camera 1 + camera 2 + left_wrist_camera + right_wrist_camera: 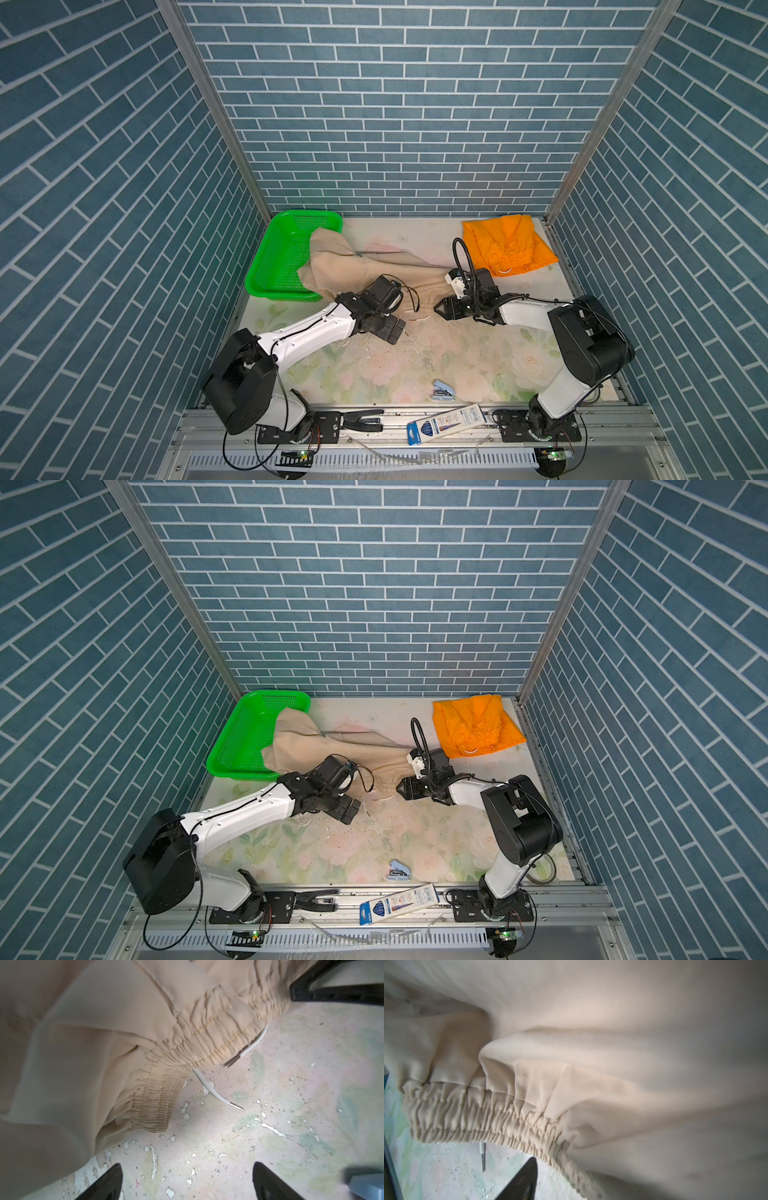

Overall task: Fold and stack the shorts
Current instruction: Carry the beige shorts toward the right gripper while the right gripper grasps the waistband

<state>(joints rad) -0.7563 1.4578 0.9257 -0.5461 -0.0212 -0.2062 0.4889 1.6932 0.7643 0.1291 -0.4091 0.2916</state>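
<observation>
The waistband's corner nearest the basket (154,1116) is below and outward of my left gripper's fingers. My left gripper will go down next with its fingers open and push outward onto it.
The beige shorts (345,266) lie stretched from the green basket toward the table's middle, and their gathered waistband (207,1043) faces the front with a white drawstring (216,1093) trailing out. My left gripper (394,331) hovers open over bare table just in front of the waistband's left end, nothing between its fingertips (116,1176). My right gripper (439,309) is at the waistband's right end. One black finger (527,1178) shows beside the band (477,1118); cloth hides the other. The orange shorts (505,245) lie bunched at the back right.
A green perforated basket (266,266) stands at the back left with a beige leg draped over its rim. A small blue stapler (444,390) lies near the front edge. A long blue-and-white box (446,419) and a black tool (361,417) rest on the front rail.
</observation>
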